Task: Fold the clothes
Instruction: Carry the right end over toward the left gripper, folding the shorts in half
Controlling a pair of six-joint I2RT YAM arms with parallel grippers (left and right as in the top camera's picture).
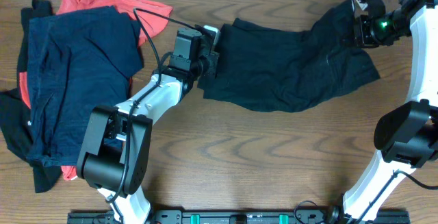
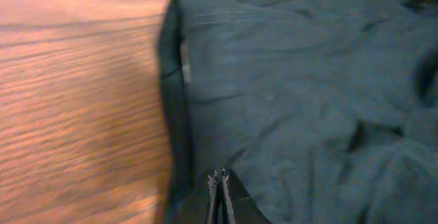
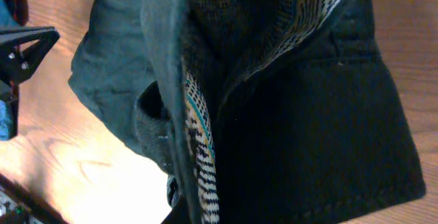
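Next, my right gripper carries the raised fold left in the overhead view to the garment's flat end by my left gripper, then lowers and releases.
A plain black garment (image 1: 287,66) lies stretched across the middle and right of the table. At its left edge my left gripper (image 1: 207,58) sits low. In the left wrist view that gripper (image 2: 220,177) is shut, with the black cloth (image 2: 294,94) bunched around its tips beside the hem. My right gripper (image 1: 361,27) holds the garment's far right corner raised off the table. The right wrist view is filled by black cloth (image 3: 308,114) and a pale striped lining band (image 3: 202,162), which hide the fingers.
A pile of other clothes covers the table's left end: a navy piece (image 1: 75,66) on top, coral-red (image 1: 102,5) behind it, and black (image 1: 17,135) at the left edge. Bare wood (image 1: 260,155) lies in front of the black garment.
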